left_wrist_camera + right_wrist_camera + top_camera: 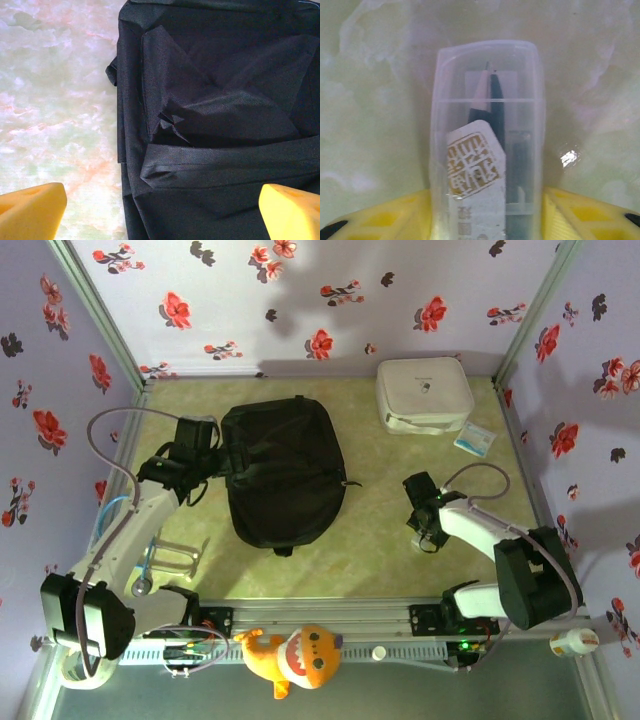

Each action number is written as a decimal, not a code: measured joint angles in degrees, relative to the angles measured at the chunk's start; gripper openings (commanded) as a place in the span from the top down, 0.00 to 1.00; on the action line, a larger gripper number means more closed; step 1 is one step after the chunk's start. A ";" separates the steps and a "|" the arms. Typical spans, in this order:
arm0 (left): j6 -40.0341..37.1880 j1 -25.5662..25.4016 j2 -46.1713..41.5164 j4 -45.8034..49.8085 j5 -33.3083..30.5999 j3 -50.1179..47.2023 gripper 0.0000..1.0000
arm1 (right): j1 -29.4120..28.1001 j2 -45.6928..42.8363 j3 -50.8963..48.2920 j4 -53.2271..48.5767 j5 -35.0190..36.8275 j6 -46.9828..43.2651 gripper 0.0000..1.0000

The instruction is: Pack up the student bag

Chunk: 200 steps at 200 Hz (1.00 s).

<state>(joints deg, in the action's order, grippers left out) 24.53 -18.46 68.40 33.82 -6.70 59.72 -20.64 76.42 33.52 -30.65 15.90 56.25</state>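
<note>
The pencil box stands beyond the bag (285, 470) in my right gripper. My left gripper should next swing across the backpack and turn its fingers to close on the box.
The student bag (285, 470) is a large black fabric backpack lying flat left of the table's middle. My left gripper (205, 445) hovers over its left edge, open. In the left wrist view its yellow fingers (35, 212) stand wide apart above the creased black fabric (220, 125), with nothing between them. My right gripper (430, 538) is down on the table at the right. A clear plastic pencil box (487, 125) with dark pencils and a printed label stands between its yellow fingers (580, 215), which press both sides.
A white zip case (424, 395) sits at the back right, with a small blue-and-white packet (474, 440) beside it. A metal bracket (170, 560) lies near the left arm. An orange plush toy (295, 658) rests on the front rail. Floral walls enclose three sides.
</note>
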 measured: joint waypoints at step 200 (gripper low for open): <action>21.88 -11.39 28.30 -32.37 39.15 4.85 0.17 | -15.61 4.15 15.54 21.40 -17.44 -22.38 0.51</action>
<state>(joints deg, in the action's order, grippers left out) 46.41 -29.85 96.71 1.45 32.45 64.58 -36.25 80.58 49.06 -9.26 -1.54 33.87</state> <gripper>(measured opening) 0.860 0.499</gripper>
